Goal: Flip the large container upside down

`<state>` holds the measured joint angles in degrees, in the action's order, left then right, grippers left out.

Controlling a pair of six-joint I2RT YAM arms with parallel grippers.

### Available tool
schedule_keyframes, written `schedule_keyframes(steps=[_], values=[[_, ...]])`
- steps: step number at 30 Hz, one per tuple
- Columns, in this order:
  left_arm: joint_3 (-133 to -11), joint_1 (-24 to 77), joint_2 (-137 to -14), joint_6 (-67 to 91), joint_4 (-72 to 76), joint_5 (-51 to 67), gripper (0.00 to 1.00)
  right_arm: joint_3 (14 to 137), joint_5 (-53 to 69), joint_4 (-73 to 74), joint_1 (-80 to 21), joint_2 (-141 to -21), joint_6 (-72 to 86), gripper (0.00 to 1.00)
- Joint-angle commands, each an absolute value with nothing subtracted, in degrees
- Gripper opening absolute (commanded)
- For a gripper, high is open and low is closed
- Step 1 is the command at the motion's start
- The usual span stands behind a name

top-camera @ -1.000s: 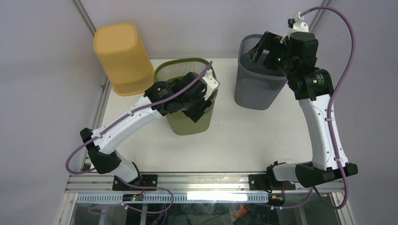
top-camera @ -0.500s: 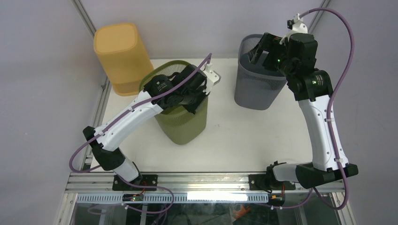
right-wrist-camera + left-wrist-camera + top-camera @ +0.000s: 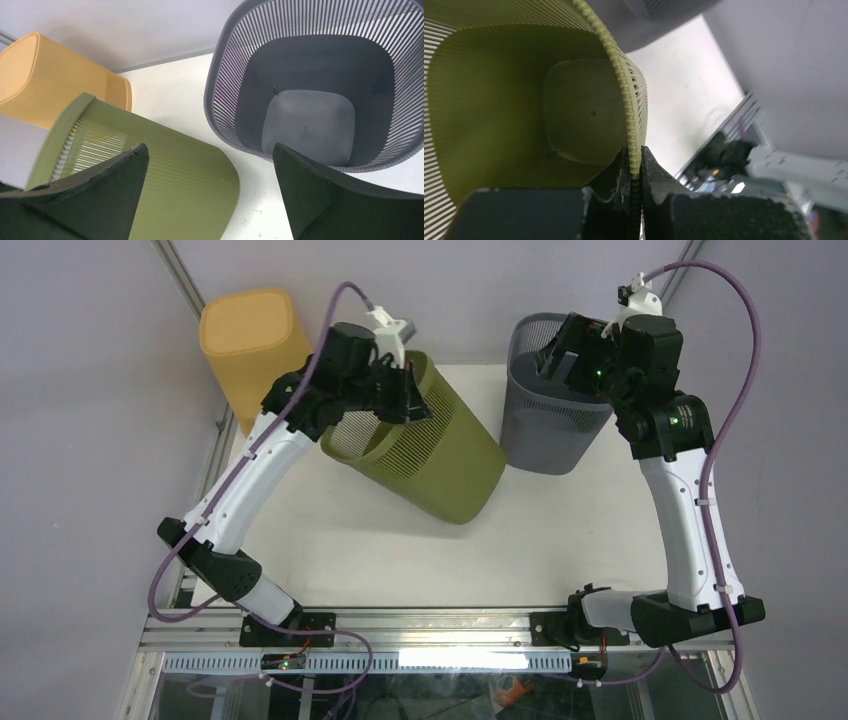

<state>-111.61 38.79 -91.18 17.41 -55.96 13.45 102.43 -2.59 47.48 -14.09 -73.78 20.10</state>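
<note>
Next, my left gripper lowers and lays the already tipped green bin on the clear tabletop below the gripper, then releases the bin's rim.
The large container [image 3: 430,460], an olive-green slatted bin, is tipped partway over in the top view. Its mouth faces back-left and its base points front-right, next to the grey bin. My left gripper [image 3: 407,400] is shut on its upper rim. In the left wrist view the rim runs between the pinched fingers [image 3: 622,172], and the bin's inside [image 3: 499,100] fills the left half. My right gripper [image 3: 555,350] hovers open over the grey bin's rim. Its wrist view shows nothing between the wide fingers [image 3: 115,185], with the green wall [image 3: 170,170] below.
A grey slatted bin [image 3: 545,430] stands upright at the back right, almost touching the green base; its inside [image 3: 305,120] looks hollow. A yellow bin [image 3: 255,350] stands upside down in the back left corner. Walls close the back and both sides.
My left gripper closed on the green rim and swung up and back-left. The bin went from upright to tipped partway over. The right arm barely moved.
</note>
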Motion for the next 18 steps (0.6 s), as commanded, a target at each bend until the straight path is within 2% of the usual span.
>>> schedule_keyframes(steps=[1, 5, 10, 14, 18], values=[[-100.5, 26.7, -82.6, 34.9, -33.8, 32.7, 0.0, 101.9, -2.0, 44.9, -13.0, -71.1, 18.0, 0.99], [-88.5, 17.8, -79.3, 44.7, -22.6, 42.2, 0.0, 99.6, 5.5, 44.5, -11.1, -71.1, 19.4, 0.99], [-77.1, 10.2, -77.7, 53.7, -9.4, 49.6, 0.0, 92.5, 22.6, 39.4, -7.6, -70.1, 24.8, 0.99], [-70.3, 8.0, -77.4, 61.2, -0.1, 51.5, 0.0, 86.0, 33.8, 33.8, -7.5, -68.7, 29.0, 0.99], [-66.1, 8.2, -78.3, 65.4, 5.9, 50.8, 0.0, 79.1, 39.4, 29.3, -7.6, -66.4, 32.6, 0.98]])
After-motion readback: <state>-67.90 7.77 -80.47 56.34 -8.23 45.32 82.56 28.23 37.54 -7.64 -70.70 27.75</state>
